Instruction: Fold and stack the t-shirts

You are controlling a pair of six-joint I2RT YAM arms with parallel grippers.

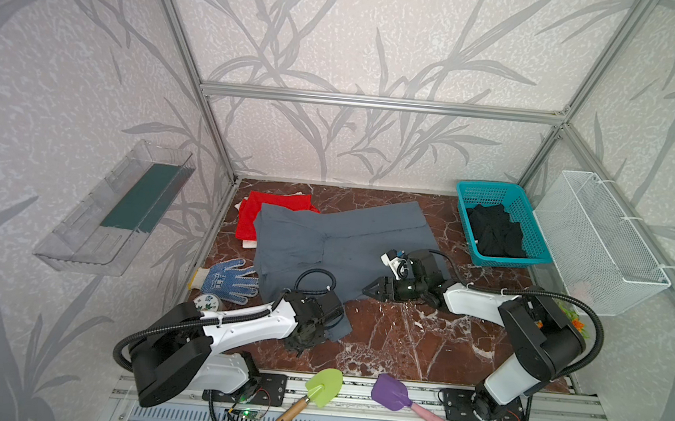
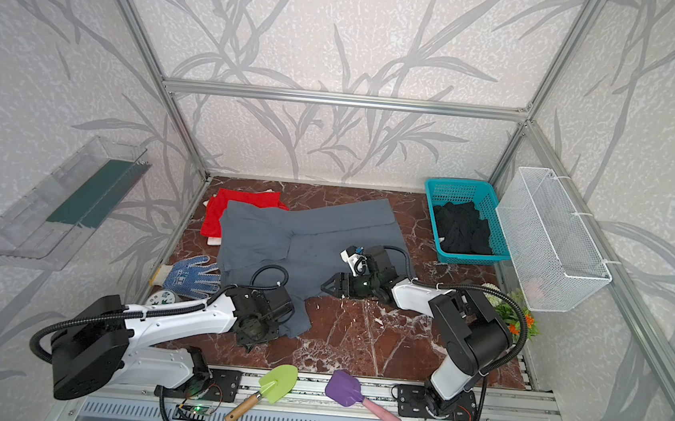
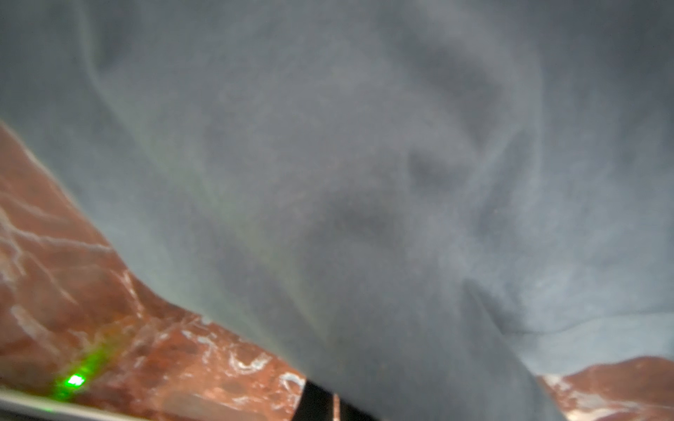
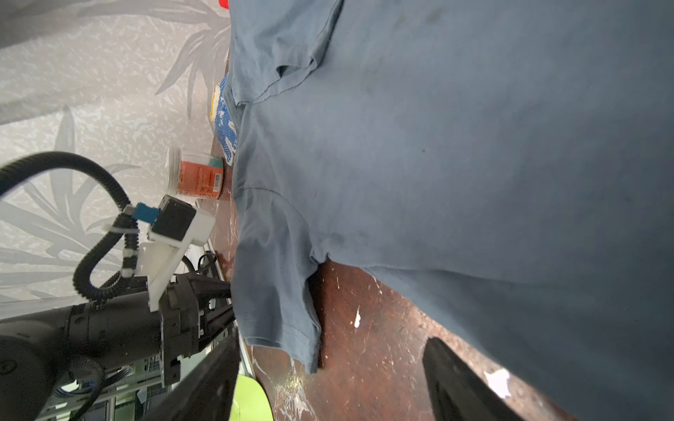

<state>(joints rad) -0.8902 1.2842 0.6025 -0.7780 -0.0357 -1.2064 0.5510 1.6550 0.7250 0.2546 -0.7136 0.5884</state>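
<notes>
I will move my right gripper along the near edge of the grey-blue t-shirt next and close it there. The t-shirt's hem corner lies toward the basket from my gripper, and the gripper's fingers are over bare table.
The slate grey-blue t-shirt (image 1: 349,241) lies spread over the middle of the marble table (image 1: 399,342); both top views show it, and it reaches part way over the folded red t-shirt (image 1: 273,208) at the back left. The black t-shirt (image 1: 494,233) is bunched in the teal basket (image 1: 465,189). My left gripper (image 1: 307,340) is shut on the grey-blue shirt's front sleeve (image 4: 273,277); in the left wrist view the cloth (image 3: 346,182) fills nearly everything above the dark fingers (image 3: 317,401). My right gripper (image 1: 367,290) stands open at the shirt's front hem, with bare table between its fingers (image 4: 452,382).
A dotted blue-and-white glove (image 1: 229,279) and a small jar (image 1: 207,303) lie at the front left. A green trowel (image 1: 322,387) and a purple one (image 1: 391,391) rest on the front rail. On the right wall hangs a white wire basket (image 1: 600,243), with a plastic plant (image 2: 514,314) below it.
</notes>
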